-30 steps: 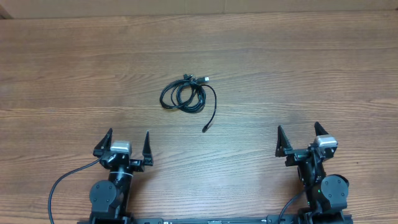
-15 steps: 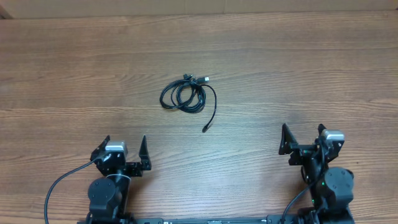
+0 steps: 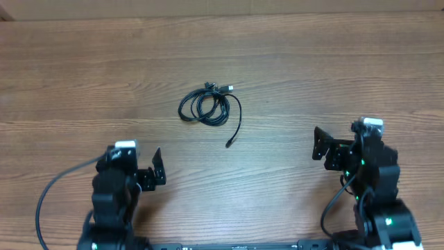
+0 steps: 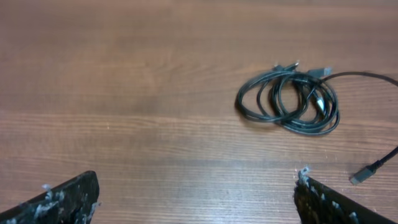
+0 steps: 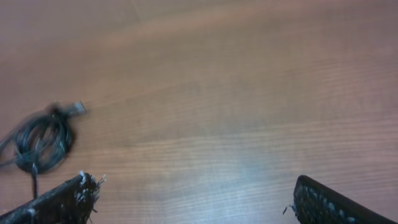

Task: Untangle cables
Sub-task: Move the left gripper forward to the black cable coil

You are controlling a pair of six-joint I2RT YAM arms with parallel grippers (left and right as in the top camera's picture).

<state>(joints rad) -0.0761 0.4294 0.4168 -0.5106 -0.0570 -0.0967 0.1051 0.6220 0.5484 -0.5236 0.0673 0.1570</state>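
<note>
My left gripper will next move outward and down onto the cable coil's near parts, because they lie outward, below it and to its right in the overhead view.
The cables [image 3: 205,107] lie as a small tangled coil of thin black cord on the wooden table, with a silvery plug at its top right and one loose end trailing down to a black plug [image 3: 229,143]. The coil also shows in the left wrist view [image 4: 288,102] and, blurred, in the right wrist view [image 5: 38,140]. My left gripper [image 3: 135,164] is open and empty, near the front edge, below and left of the coil. My right gripper [image 3: 340,140] is open and empty, well to the right of the coil.
The wooden table [image 3: 333,62] runs to a pale edge at the back. A thick black wire [image 3: 48,198] loops from the left arm's base at the front left. Another runs by the right arm's base [image 3: 331,208].
Both arms have lifted and tilted. The left gripper has shifted slightly left, the right gripper has moved slightly up and back. The cables have not moved.
</note>
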